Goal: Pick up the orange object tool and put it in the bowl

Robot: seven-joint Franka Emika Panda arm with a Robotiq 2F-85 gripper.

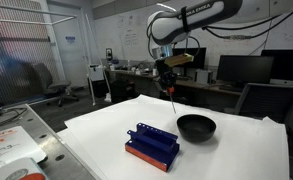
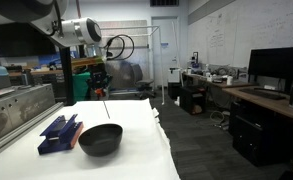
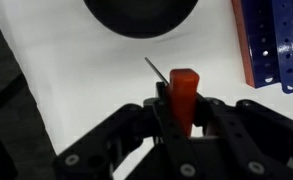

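Note:
The orange object tool needs to be carried next by my gripper toward the black bowl [image 1: 196,126] [image 3: 141,9], and then lowered over the bowl's opening.
My gripper [image 3: 182,108] is shut on the orange object tool [image 3: 182,88]; its orange-red handle sits between the fingers and its thin shaft points away toward the bowl. In both exterior views the gripper [image 1: 167,76] [image 2: 99,80] hangs high above the white table with the tool's thin shaft [image 1: 172,100] [image 2: 104,100] dangling down. The black bowl [image 1: 196,127] [image 2: 100,139] rests on the table below and a little to the side. In the wrist view the bowl [image 3: 141,18] lies at the top edge.
A blue rack with an orange base [image 1: 152,145] [image 2: 61,132] [image 3: 271,40] lies on the white table [image 1: 236,150] beside the bowl. Desks, monitors and chairs stand beyond the table.

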